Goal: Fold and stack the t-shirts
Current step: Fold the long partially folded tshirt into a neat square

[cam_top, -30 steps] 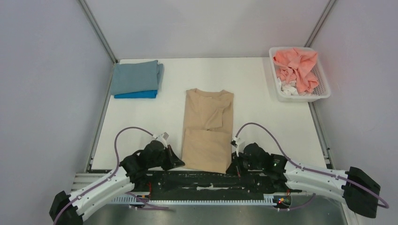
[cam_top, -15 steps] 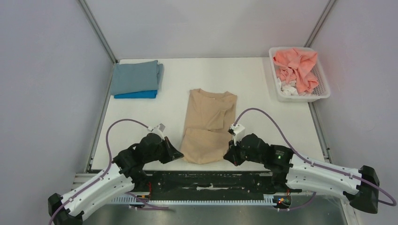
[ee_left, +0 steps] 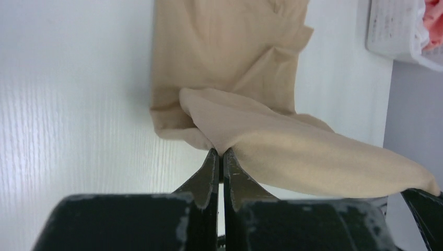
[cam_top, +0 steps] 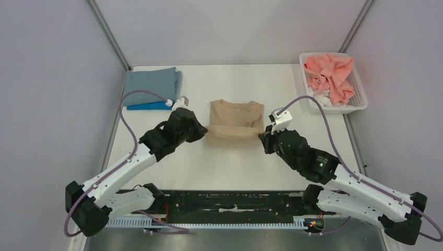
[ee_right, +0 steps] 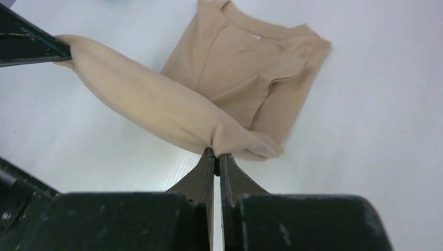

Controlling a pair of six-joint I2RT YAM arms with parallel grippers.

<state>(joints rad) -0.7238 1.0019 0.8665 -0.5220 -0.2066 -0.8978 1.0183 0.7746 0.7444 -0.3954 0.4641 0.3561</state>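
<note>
The shirt's upper half is uncovered at the shoulder (cam_top: 217, 103) beside the collar, so my left gripper will next carry its hem corner outward, then down onto that shoulder.
The tan t-shirt (cam_top: 235, 119) lies mid-table, its collar toward the far side. My left gripper (cam_top: 205, 130) is shut on the left corner of its bottom hem, my right gripper (cam_top: 261, 136) on the right corner. Between them the hem hangs lifted over the shirt's lower half. In the left wrist view my left gripper (ee_left: 219, 152) pinches the tan t-shirt (ee_left: 245, 68). In the right wrist view my right gripper (ee_right: 216, 152) pinches the tan t-shirt (ee_right: 251, 63). A folded grey-blue t-shirt (cam_top: 151, 86) lies on a bright blue t-shirt (cam_top: 149, 106) at far left.
A white perforated basket (cam_top: 360, 102) stands at the far right corner with the coral-pink t-shirt (cam_top: 331, 73) and a white t-shirt (cam_top: 318, 97) crumpled inside. The basket also shows in the left wrist view (ee_left: 386, 31). Grey walls enclose the table on three sides.
Both grippers carried the tan shirt's bottom hem from the near table edge away toward the collar, lifting it. The visible shirt is now about half as long.
</note>
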